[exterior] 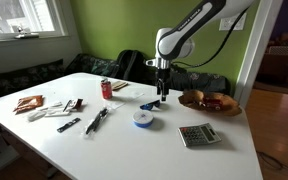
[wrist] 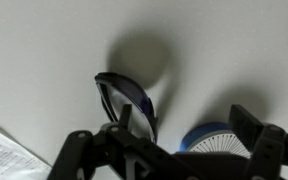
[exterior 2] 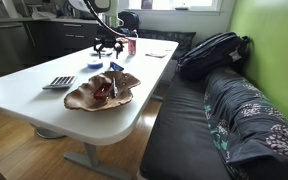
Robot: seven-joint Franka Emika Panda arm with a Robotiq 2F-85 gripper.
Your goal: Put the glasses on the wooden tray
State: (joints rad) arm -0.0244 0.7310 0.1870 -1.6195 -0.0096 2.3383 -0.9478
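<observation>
The glasses sit by one finger, outside the open fingers, so the gripper should go down toward the left in the wrist view, onto the glasses' thick edge by the disc [exterior: 151, 105].
The glasses [wrist: 130, 98] are a small dark blue folded pair on the white table. In the wrist view they sit by one finger of my gripper [wrist: 184, 120], not between the jaws. The gripper is open and empty. In an exterior view the gripper [exterior: 161, 97] hangs low over the table, with the glasses [exterior: 149, 105] just beside it. The wooden tray [exterior: 210, 102] is an oval brown dish with reddish pieces, a short way to one side of the gripper. It also shows in the other exterior view [exterior 2: 101, 91], near the table edge, with the gripper [exterior 2: 106, 46] behind it.
A white-and-blue round disc [exterior: 144, 118] [wrist: 210, 140] lies close to the glasses. A grey calculator [exterior: 197, 135] [exterior 2: 59, 82], a red can [exterior: 107, 89], black pens [exterior: 96, 120] and packets [exterior: 30, 103] are on the table. A backpack [exterior 2: 213, 50] sits on the bench.
</observation>
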